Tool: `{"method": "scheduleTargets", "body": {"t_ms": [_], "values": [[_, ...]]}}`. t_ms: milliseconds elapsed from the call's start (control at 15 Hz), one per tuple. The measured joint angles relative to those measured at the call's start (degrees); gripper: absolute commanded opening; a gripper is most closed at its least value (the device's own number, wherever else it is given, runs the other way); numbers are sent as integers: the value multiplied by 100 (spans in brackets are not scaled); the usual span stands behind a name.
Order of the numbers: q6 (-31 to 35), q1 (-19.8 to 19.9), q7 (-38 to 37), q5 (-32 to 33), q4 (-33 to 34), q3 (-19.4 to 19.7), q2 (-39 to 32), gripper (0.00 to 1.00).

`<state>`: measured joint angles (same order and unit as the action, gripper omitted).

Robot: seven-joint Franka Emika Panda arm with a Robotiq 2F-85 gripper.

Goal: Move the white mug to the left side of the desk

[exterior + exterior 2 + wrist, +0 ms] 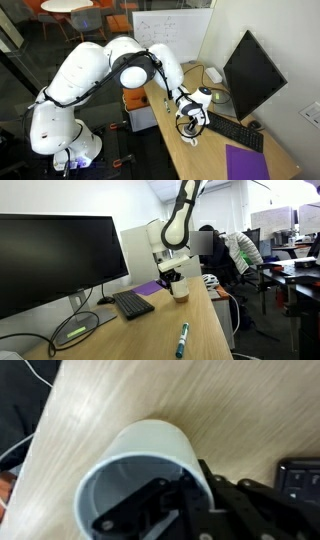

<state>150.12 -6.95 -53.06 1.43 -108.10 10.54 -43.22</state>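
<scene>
I should next carry the mug (191, 138) in my gripper past the keyboard, away from the purple pad. Then I should release it beside the green marker.
The white mug (150, 445) fills the wrist view with its open mouth toward the camera, over the light-wood desk (110, 400). My gripper (183, 495) is shut on its rim, with one finger inside and one outside the wall. In both exterior views the gripper (190, 122) (175, 277) holds the mug (191, 138) (180, 291) at or just above the desk (205, 160) (205, 330), near its edge and beside the keyboard. I cannot tell whether the mug touches the desk. Its handle is hidden.
A black monitor (250, 72) (55, 260), a black keyboard (236, 131) (132, 303) and a purple pad (246, 162) (148, 287) lie on the desk. A green marker (183, 338) lies near the desk edge. An orange-and-grey cabinet (140, 112) stands beside the desk.
</scene>
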Motion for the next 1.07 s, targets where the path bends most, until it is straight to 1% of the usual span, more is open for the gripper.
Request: {"method": "scheduleTargets", "body": {"t_ms": [200, 600, 800, 1067], "values": [[2, -173, -21, -164, 186, -66, 34, 2], [-214, -830, -497, -338, 823, -258, -54, 2], [-308, -1050, -736, -344, 1274, -368, -320, 2], [-412, -1213, -935, -373, 1946, -466, -806, 2]]}}
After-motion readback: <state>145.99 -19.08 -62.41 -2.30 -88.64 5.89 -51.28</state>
